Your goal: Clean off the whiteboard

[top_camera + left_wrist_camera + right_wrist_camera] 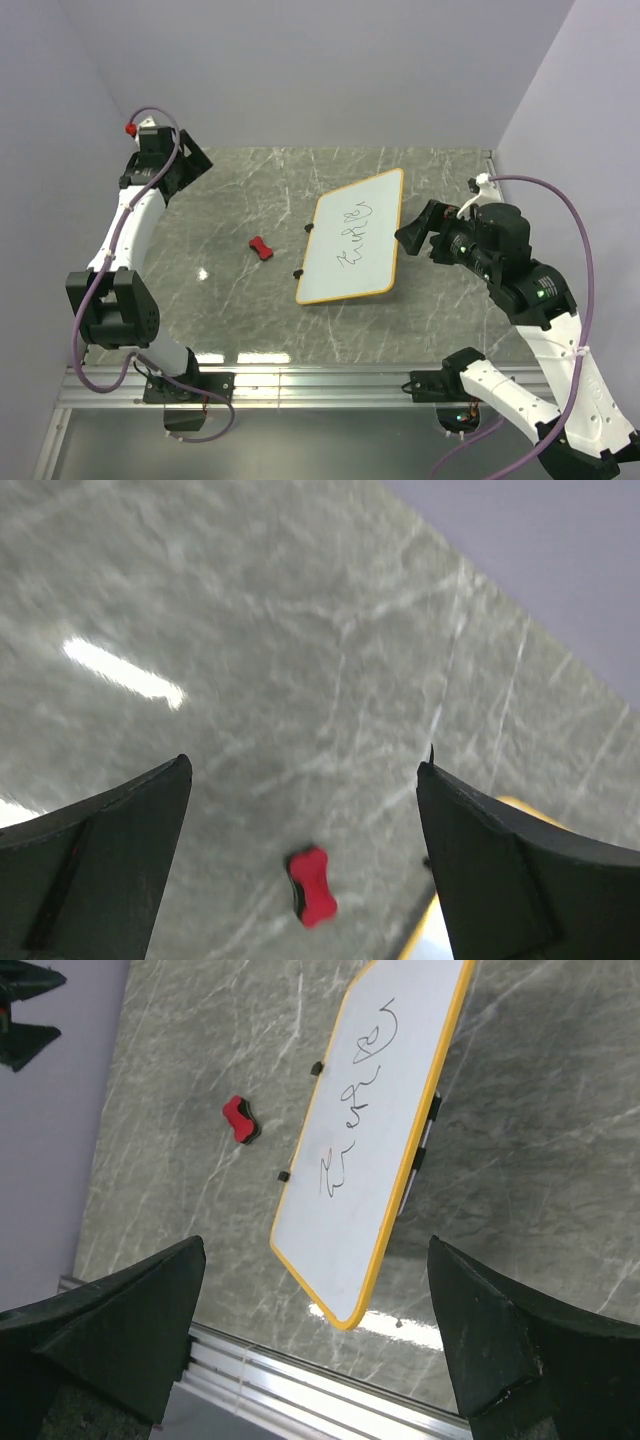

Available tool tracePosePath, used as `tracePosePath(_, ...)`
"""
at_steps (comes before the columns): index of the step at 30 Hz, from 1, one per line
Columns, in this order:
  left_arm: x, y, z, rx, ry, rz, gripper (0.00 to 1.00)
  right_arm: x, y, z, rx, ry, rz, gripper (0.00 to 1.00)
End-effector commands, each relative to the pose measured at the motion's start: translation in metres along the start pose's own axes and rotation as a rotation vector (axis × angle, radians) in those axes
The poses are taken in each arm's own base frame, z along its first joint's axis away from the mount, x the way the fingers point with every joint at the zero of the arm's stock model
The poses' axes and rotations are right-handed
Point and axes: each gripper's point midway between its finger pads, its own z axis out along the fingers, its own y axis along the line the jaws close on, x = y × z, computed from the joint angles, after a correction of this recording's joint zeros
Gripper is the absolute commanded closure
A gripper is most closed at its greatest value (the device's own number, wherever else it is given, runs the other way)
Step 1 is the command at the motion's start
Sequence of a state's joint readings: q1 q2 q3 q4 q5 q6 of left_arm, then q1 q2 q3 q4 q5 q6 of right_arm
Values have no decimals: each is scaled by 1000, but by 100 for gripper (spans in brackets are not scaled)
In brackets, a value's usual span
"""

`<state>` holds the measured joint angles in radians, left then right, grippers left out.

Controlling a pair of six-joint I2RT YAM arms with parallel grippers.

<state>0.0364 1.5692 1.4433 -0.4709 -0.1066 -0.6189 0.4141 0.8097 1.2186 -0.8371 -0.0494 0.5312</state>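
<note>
My left gripper is going to move down and to its right in the top view next, and it will close across the eraser's middle where it's narrowest (pixel 261 248) (pixel 314 884), because the eraser lies there.
The whiteboard (pixel 352 238) stands propped up at a slant on the grey marble table, with dark scribbles on it and two black clips on its left long edge. It fills the middle of the right wrist view (pixel 370 1150); only a corner of its orange frame (pixel 419 934) shows in the left wrist view. The small red eraser (pixel 261 248) lies to its left, apart from it (pixel 312 885) (pixel 240 1120). My left gripper (pixel 193 165) is open and empty, high at the far left (pixel 305 770). My right gripper (pixel 415 228) is open and empty, above the board's right edge (pixel 317 1245).
An aluminium rail (pixel 320 385) runs along the table's near edge and shows in the right wrist view (pixel 300 1385). Pale walls close the left, back and right sides. A dark thin object (pixel 425 1140) pokes out under the board's right edge.
</note>
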Motion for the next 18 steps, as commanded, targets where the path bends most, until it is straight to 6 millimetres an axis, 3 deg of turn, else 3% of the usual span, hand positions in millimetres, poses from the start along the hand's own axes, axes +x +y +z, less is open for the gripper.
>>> tracePosePath(1, 40, -3, -20, 25, 155, -59, 1, 4, 1, 1, -9, 6, 41, 1)
tracePosePath(6, 120, -4, -16, -30, 365, -17, 1, 10, -1, -5, -13, 12, 45, 1)
tracePosePath(9, 144, -25, -24, 68, 377, -16, 0, 6, -8, -8, 20, -27, 45, 1)
tracePosePath(11, 142, -49, -33, 137, 323, -24, 1, 4, -9, -11, 31, -28, 48, 1)
tracePosePath(14, 134, -64, -40, 234, 243, -40, 0, 2, -11, -11, 41, -27, 26, 1)
tracePosePath(17, 126, -54, -26, 143, 203, -46, 1, 1, -17, -5, 78, -26, 26, 0)
tracePosePath(18, 132, -44, -19, 34, 271, -11, 1, 1, -17, -3, 81, -22, 24, 1)
